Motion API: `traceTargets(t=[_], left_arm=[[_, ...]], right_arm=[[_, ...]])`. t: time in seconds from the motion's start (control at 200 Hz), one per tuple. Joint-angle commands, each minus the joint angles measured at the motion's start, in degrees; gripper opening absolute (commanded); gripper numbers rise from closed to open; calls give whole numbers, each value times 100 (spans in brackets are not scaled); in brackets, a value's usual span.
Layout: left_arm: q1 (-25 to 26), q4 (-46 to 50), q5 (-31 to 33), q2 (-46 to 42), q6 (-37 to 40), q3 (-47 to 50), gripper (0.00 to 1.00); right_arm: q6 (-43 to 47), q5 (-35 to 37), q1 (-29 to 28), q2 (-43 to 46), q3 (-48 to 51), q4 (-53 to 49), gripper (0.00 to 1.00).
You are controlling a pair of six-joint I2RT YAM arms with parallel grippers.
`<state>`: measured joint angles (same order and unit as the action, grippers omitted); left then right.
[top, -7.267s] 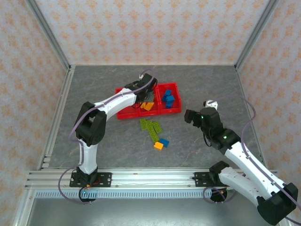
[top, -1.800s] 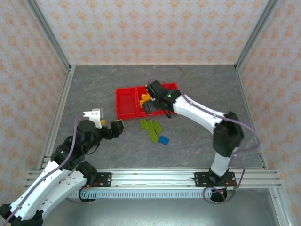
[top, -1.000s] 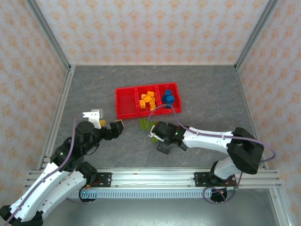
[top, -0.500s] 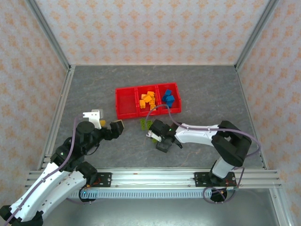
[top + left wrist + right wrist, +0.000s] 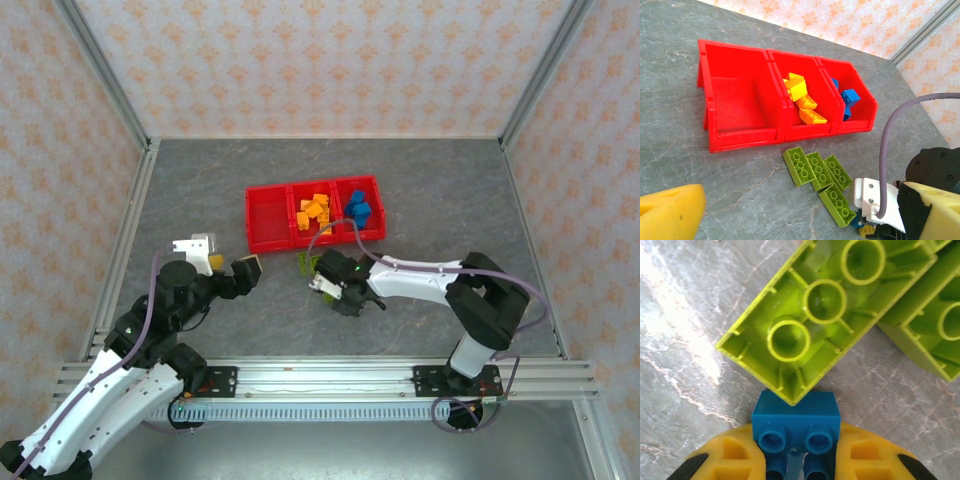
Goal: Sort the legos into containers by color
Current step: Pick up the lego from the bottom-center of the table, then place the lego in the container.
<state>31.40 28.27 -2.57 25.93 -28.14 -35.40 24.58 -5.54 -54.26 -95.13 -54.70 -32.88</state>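
Note:
My right gripper needs to move up and outward next, over the far end of the blue legos' bin (image 5: 352,188), and let go of the blue lego there, because the colors match.
The red three-bin tray (image 5: 268,218) (image 5: 735,105) stands at mid-table. Its left bin is empty, orange legos (image 5: 313,211) (image 5: 802,97) fill the middle bin, and blue legos (image 5: 358,209) (image 5: 850,97) lie in the right bin. Several green legos (image 5: 312,262) (image 5: 820,172) lie upside down on the table in front of the tray. My right gripper (image 5: 345,295) (image 5: 796,455) is low at the near end of that green group, shut on a small blue lego (image 5: 796,415) that touches a green lego's corner (image 5: 825,305). To the left, my left gripper (image 5: 235,272) (image 5: 800,215) hovers open, holding nothing.
Grey stone-patterned table (image 5: 200,190) inside patterned walls. An aluminium rail (image 5: 320,378) runs along the near edge. The right arm's purple cable (image 5: 885,150) arcs over the table near the green legos.
My right gripper has gone from open to shut on the blue lego and moved well down and left toward the green legos. The left arm has moved up and well away from the tray.

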Motion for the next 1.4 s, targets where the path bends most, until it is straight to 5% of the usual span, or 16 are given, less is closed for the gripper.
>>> traceTargets(t=[0.0,0.285,0.561,0.821,1.392], left_arm=[[-15,-191,-18,-75,129,68,99],[-17,-208,-41,-76,132,77,99],[-20,-224,-76,-68,142,82,99],[-17,-228,-138,-53,151,98,99],[-20,-253,-264,26,178,94,99]], right_arm=[[-261,238,93,424,-88,202,8],[-447,270,313,1407,-449,91,2],[-671,244,1667,1714,-1239,686,0],[-1166,-693,2789,794,-1952,1232,0],[-1097,-979,2947,-1491,-3592,812,3]])
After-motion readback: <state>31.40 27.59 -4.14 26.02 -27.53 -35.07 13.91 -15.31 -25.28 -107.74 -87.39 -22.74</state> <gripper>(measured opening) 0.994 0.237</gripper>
